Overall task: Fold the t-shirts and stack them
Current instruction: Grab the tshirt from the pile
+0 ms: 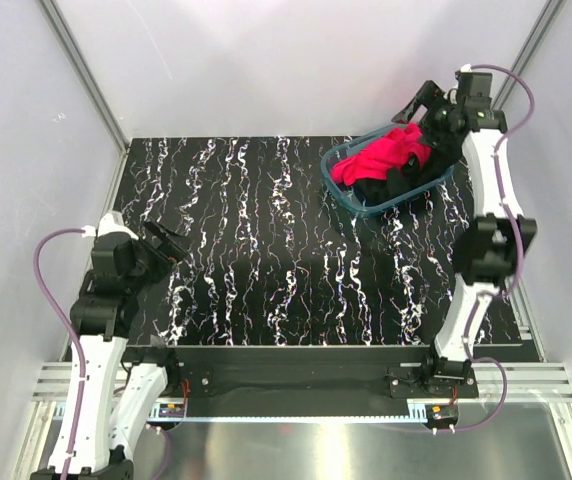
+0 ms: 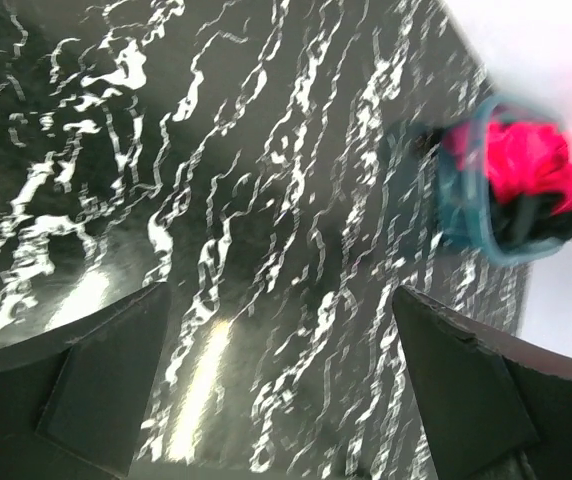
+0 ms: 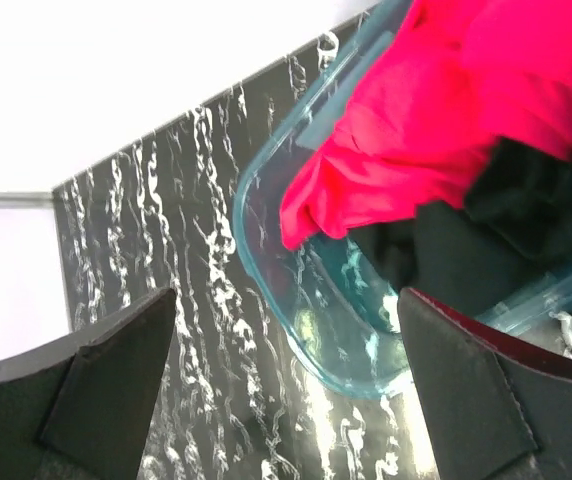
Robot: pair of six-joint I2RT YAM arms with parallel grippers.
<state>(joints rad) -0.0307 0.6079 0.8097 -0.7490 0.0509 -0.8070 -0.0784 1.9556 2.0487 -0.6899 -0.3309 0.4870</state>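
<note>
I should next lower my right gripper to the left in the top view onto the red shirt's edge by the tub's back rim (image 1: 376, 149), because this shirt is on top.
The pinkish-red t-shirt (image 1: 384, 153) lies crumpled in a clear teal tub (image 1: 344, 196) at the table's back right, on top of the black t-shirt (image 1: 378, 188), which hangs over the tub's right end. My right gripper (image 1: 417, 102) is open and empty, hovering just behind and above the tub. In the right wrist view the red shirt (image 3: 446, 100), black shirt (image 3: 486, 230) and tub rim (image 3: 256, 240) lie beyond my open gripper (image 3: 286, 390). My left gripper (image 1: 172, 246) is open and empty above the table's left side, far from the shirts.
The table (image 1: 266, 250) is black with white marbling. Grey walls and metal frame posts close in the back and sides. In the left wrist view the tub (image 2: 461, 215) with the red shirt (image 2: 516, 160) shows far off at the upper right.
</note>
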